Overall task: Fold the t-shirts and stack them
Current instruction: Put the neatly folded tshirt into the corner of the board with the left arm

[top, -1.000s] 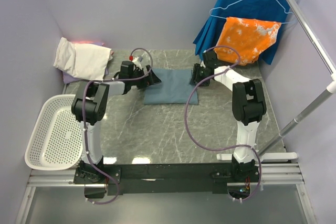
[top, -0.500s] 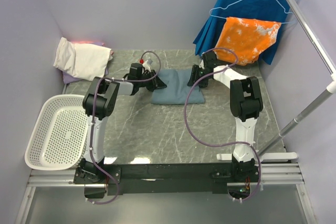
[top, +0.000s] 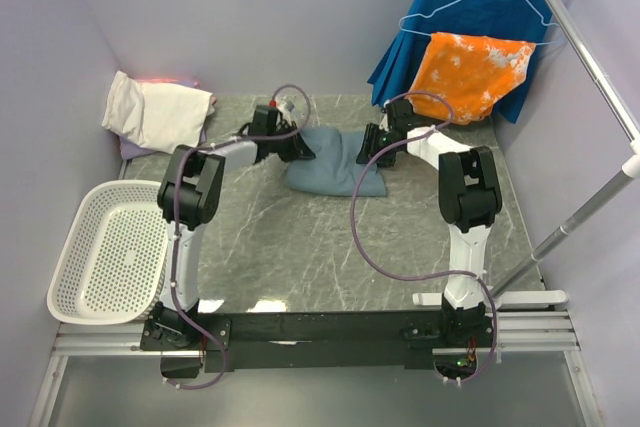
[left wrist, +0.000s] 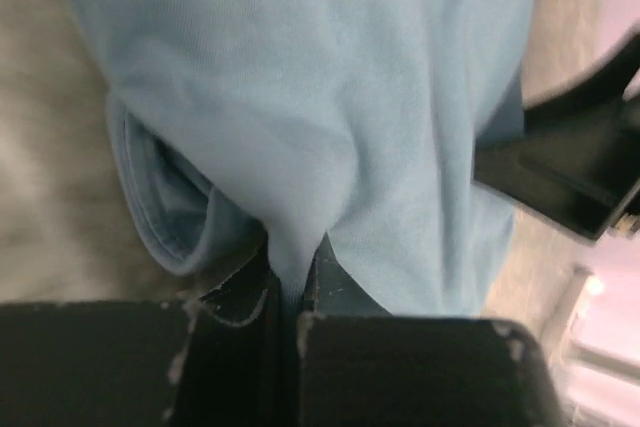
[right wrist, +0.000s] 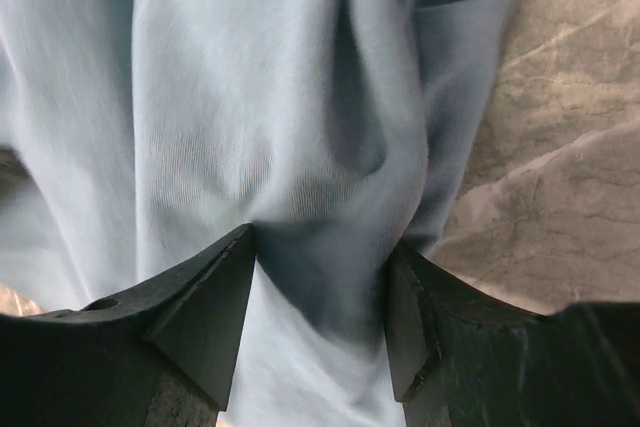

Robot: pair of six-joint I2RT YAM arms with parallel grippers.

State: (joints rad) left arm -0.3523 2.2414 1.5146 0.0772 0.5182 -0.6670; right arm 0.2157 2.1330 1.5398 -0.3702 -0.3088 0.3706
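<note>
My left gripper holds the blue-grey t-shirt and will next move over the folded cream-white t-shirt to release it there, since that stack lies to the gripper's left in the top view.
A dusty blue-grey t-shirt lies bunched at the back middle of the marble table. My left gripper is at its left end, shut on a pinch of the blue cloth that runs down between the fingertips. My right gripper is at the shirt's right end. Its fingers stand apart with a bulge of the cloth filling the gap. A folded cream-white t-shirt rests in the back left corner on a lavender one.
A white perforated basket stands on the table's front left corner. At the back right, an orange-and-white cloth and a royal-blue garment hang from a slanted rail. Purple walls close in the back and sides.
My left gripper moved right and back along the shirt's left edge and shut on it. The flat shirt has been pushed toward the right gripper and bunched up. The right arm hardly moved.
</note>
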